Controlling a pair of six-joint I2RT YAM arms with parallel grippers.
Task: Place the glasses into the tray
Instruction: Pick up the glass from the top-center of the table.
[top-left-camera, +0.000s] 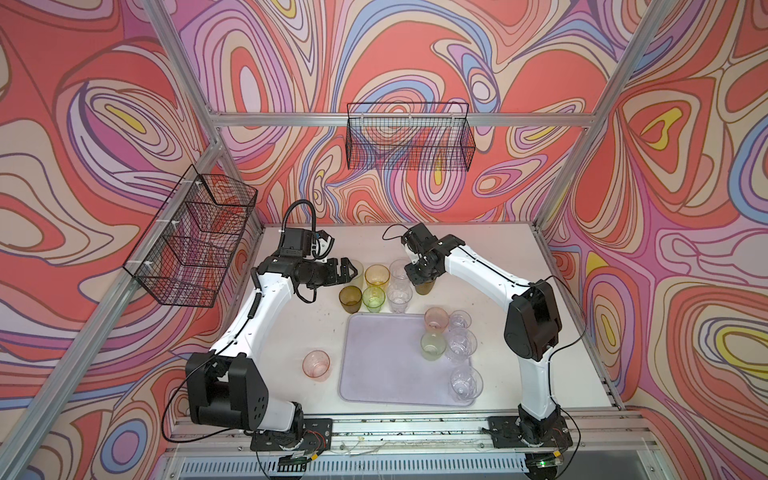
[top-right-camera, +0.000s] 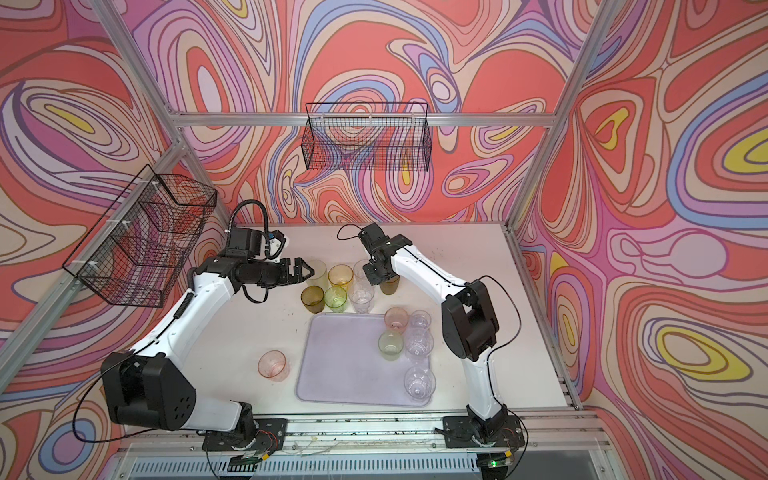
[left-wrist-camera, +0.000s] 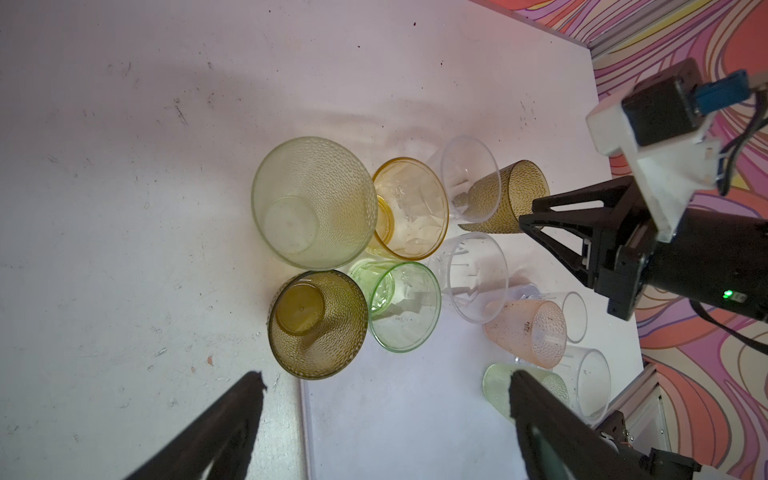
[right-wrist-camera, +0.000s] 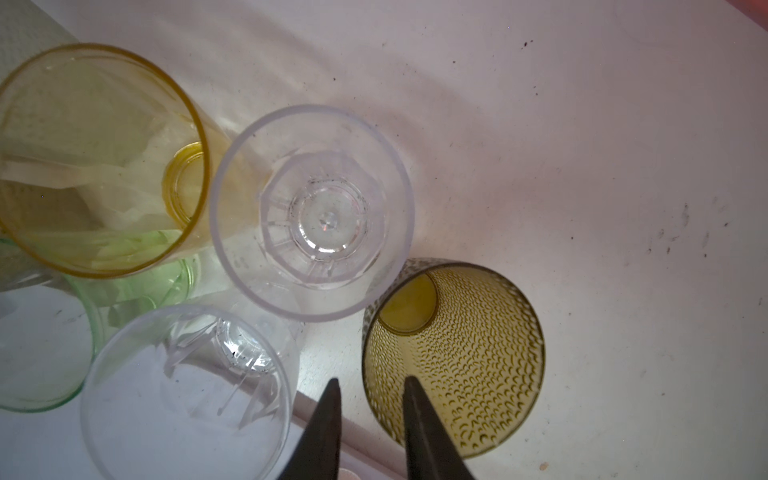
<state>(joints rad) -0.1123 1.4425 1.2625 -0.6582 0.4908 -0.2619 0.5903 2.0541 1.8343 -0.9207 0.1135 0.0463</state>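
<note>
The two open fingers of my right gripper are already on both sides of the tray-side rim of the olive-brown glass, so I will next lower the gripper onto that rim and close it there.
The lilac tray (top-left-camera: 386, 365) (top-right-camera: 345, 361) lies at the front middle and holds a pink, a frosted green (top-left-camera: 433, 345) and three clear glasses along its right side. Behind it stands a cluster: pale green (left-wrist-camera: 313, 203), amber (top-left-camera: 377, 276), olive (top-left-camera: 350, 297), green (top-left-camera: 373, 298) and two clear glasses. My right gripper (right-wrist-camera: 372, 380) (top-left-camera: 422, 280) points down over another olive-brown glass (right-wrist-camera: 457, 357) (top-left-camera: 424, 286). It is narrowly open, with one finger inside the rim and one outside. My left gripper (left-wrist-camera: 386, 375) (top-left-camera: 353, 270) hangs wide open beside the pale green glass, holding nothing.
A pink glass (top-left-camera: 316, 365) stands alone on the table left of the tray. Black wire baskets hang on the back wall (top-left-camera: 409, 137) and the left wall (top-left-camera: 195, 237). The clear glass (right-wrist-camera: 311, 212) almost touches the olive-brown one.
</note>
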